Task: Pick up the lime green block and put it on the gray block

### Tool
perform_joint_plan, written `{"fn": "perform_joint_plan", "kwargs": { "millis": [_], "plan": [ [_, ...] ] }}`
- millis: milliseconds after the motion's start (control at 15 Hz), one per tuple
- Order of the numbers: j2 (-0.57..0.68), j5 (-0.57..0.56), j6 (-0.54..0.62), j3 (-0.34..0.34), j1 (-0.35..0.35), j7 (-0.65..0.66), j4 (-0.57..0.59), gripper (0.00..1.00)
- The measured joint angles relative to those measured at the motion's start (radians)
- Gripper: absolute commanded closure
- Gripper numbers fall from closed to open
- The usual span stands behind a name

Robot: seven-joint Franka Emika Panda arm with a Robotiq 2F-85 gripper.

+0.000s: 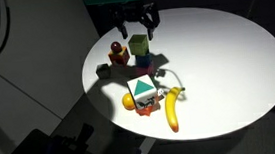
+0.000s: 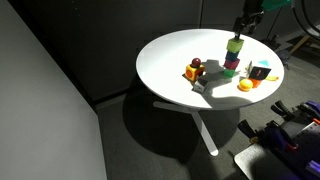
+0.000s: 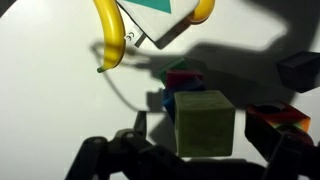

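Note:
The lime green block is on top of the stack, just below the spread fingers of my gripper. Next I will move my gripper down until its fingers are on both sides of the block, then close.
The lime green block (image 3: 205, 122) stands on top of a stack of other blocks (image 3: 180, 76), not on the gray block. It also shows in both exterior views (image 1: 136, 45) (image 2: 234, 45). My gripper (image 3: 195, 142) is open. Its fingers are spread either side of the lime green block, with white table showing in the gap. In both exterior views the gripper (image 1: 139, 31) (image 2: 239, 32) hangs just above the block. The gray block (image 3: 300, 70) lies apart on the table, and it is a small dark shape near the table edge in an exterior view (image 1: 102, 69).
An orange-red block with a dark round top (image 1: 119, 55) stands beside the stack. A green-and-white block (image 1: 142, 89), a banana (image 1: 171, 110) and a small orange fruit (image 1: 130, 103) lie nearer the front of the round white table (image 1: 226, 59).

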Motion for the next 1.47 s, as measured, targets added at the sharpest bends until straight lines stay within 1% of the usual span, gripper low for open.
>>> {"fn": "perform_joint_plan", "kwargs": {
  "millis": [1000,1067,1133,1467],
  "plan": [
    [0.068,0.0,0.001,0.02,0.001,0.0,0.042,0.0],
    [0.072,0.0,0.001,0.021,0.001,0.0,0.043,0.25],
    [0.076,0.0,0.001,0.021,0.001,0.0,0.044,0.26],
    [0.092,0.0,0.001,0.022,0.001,0.0,0.047,0.66]
  ]
}}
